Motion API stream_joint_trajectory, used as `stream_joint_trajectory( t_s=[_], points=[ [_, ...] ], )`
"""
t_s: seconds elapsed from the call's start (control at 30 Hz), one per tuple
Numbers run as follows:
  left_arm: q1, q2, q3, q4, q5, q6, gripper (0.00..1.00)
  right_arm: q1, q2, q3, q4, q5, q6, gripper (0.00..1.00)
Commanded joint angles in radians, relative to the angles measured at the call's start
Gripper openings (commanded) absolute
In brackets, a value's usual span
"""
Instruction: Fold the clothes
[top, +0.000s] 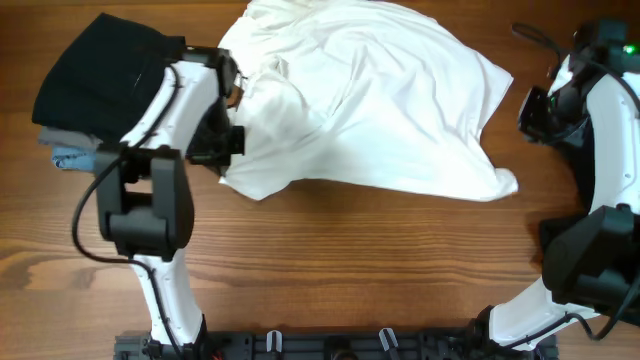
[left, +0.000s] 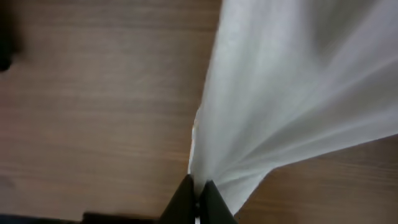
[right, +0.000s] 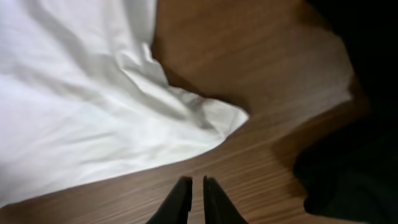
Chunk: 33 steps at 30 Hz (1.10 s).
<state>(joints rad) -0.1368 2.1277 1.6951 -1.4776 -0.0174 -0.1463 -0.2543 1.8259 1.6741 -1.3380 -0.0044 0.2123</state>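
My left gripper draws the shirt's bunched fold back next and frees it on the bare wood behind the fingers, since this shirt edge is crumpled.
The white T-shirt (top: 370, 100) lies crumpled and spread across the back middle of the wooden table. My left gripper (top: 238, 92) is at the shirt's left edge. In the left wrist view it (left: 198, 186) is shut on a bunched fold of the white cloth (left: 298, 81), which fans out taut away from the jaws. My right gripper (top: 528, 115) hovers just off the shirt's right side. In the right wrist view it (right: 196, 182) is slightly open over bare wood with nothing in it, a short way from a shirt corner (right: 230, 115). A black garment (top: 100, 70) lies at the back left.
Under the black garment sits a folded grey-blue piece of cloth (top: 70, 155). Bare wood (top: 350, 260) runs along the front of the table. A dark blurred shape (right: 348, 168) fills the right of the right wrist view. The arm bases stand at the front edge.
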Motion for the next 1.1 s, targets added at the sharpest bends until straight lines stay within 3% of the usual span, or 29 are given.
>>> stream_joint_trajectory(
  t_s=[0.0, 0.07, 0.2, 0.43, 0.53, 0.8, 1.07],
  points=[
    [0.01, -0.018, -0.01, -0.052, 0.042, -0.045, 0.04, -0.002, -0.016, -0.085, 0.023, 0.056, 0.027, 0.12],
    [0.002, -0.018, -0.01, -0.097, 0.041, -0.044, 0.04, -0.002, -0.016, -0.127, 0.052, 0.047, 0.025, 0.15],
    [-0.01, -0.019, -0.011, -0.179, 0.01, -0.045, 0.04, -0.002, -0.016, -0.2, 0.154, -0.022, -0.006, 0.38],
    [-0.013, -0.051, -0.06, -0.2, 0.008, -0.073, 0.04, -0.002, -0.016, -0.275, 0.24, -0.122, -0.034, 0.41],
    [-0.013, -0.071, -0.072, -0.18, 0.007, -0.09, 0.04, -0.002, -0.022, -0.275, 0.243, -0.204, -0.121, 0.41],
    [-0.012, -0.252, -0.093, -0.201, -0.006, -0.11, 0.04, -0.002, -0.159, -0.275, 0.223, -0.214, -0.092, 0.45],
    [0.025, -0.511, -0.394, -0.016, -0.006, -0.278, 0.04, -0.002, -0.251, -0.275, 0.182, -0.181, -0.019, 0.53]
  ],
)
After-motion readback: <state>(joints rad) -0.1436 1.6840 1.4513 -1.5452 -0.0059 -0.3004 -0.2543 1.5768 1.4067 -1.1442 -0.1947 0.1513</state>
